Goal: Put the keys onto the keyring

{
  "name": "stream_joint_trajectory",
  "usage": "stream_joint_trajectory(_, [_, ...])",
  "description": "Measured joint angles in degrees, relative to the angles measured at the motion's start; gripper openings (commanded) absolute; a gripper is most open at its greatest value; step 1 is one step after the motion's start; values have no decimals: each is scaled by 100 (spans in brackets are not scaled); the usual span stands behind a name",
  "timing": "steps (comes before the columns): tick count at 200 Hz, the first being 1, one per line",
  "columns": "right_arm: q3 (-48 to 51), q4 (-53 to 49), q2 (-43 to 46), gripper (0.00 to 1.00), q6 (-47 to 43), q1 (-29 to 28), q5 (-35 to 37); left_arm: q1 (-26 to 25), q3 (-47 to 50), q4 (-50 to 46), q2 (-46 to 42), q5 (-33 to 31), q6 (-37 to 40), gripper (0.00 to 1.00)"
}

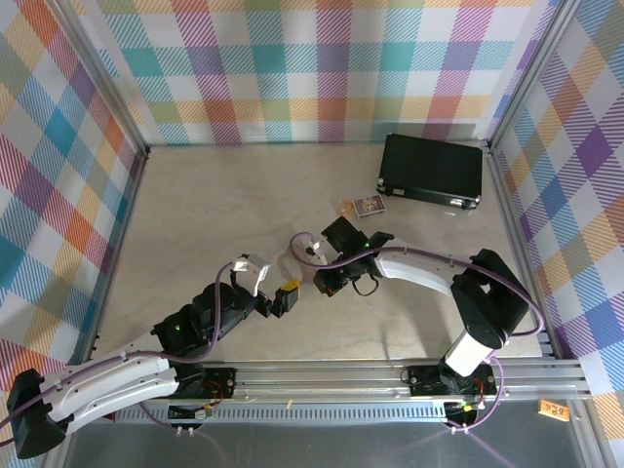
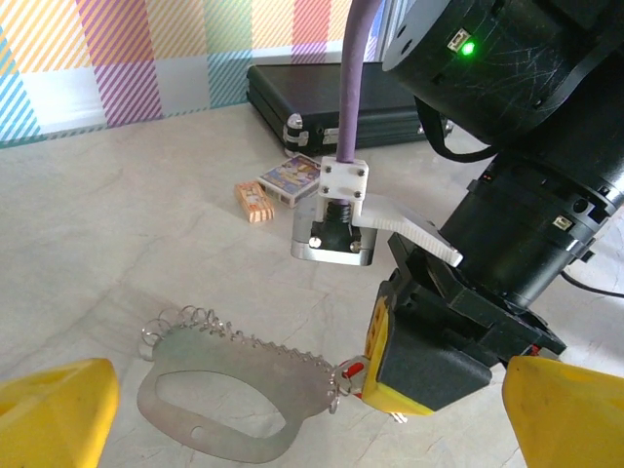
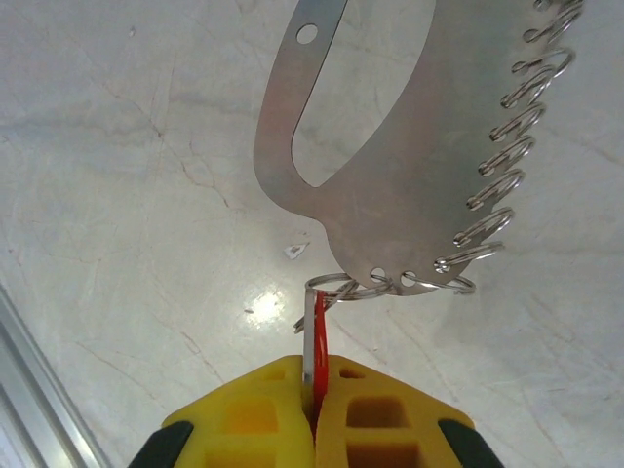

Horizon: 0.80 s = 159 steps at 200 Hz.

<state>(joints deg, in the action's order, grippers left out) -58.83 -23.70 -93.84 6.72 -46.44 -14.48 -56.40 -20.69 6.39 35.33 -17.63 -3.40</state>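
Observation:
The right gripper moves back toward the near bar over the bare tabletop next and releases the keys there, since their ring already hooks the plate's corner ring.
The keyring is a flat silver oval plate with several small wire rings along one edge, lying on the pale table. My right gripper is shut on the keys: one thin metal key with a red tag, held edge-on, its tip at the small ring on the plate's nearest corner. In the left wrist view the keyring lies low and centre, with the red-tagged key poking from the right gripper at its right end. My left gripper is open, its yellow fingers up clear of the plate. From above, both grippers meet mid-table.
A black case lies at the back right. A small printed card box and a small orange block sit just in front of it. Plaid walls close in the table on three sides, and a metal rail runs along the near edge.

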Motion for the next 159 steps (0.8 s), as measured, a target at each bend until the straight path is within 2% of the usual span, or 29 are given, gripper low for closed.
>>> stream_joint_trajectory(100, [866,310,184,3,573,0,-317,0,0,55,98,0,0,100])
stream_joint_trajectory(159, [1596,671,402,10,966,0,-492,0,-2,302,354,0,0,100])
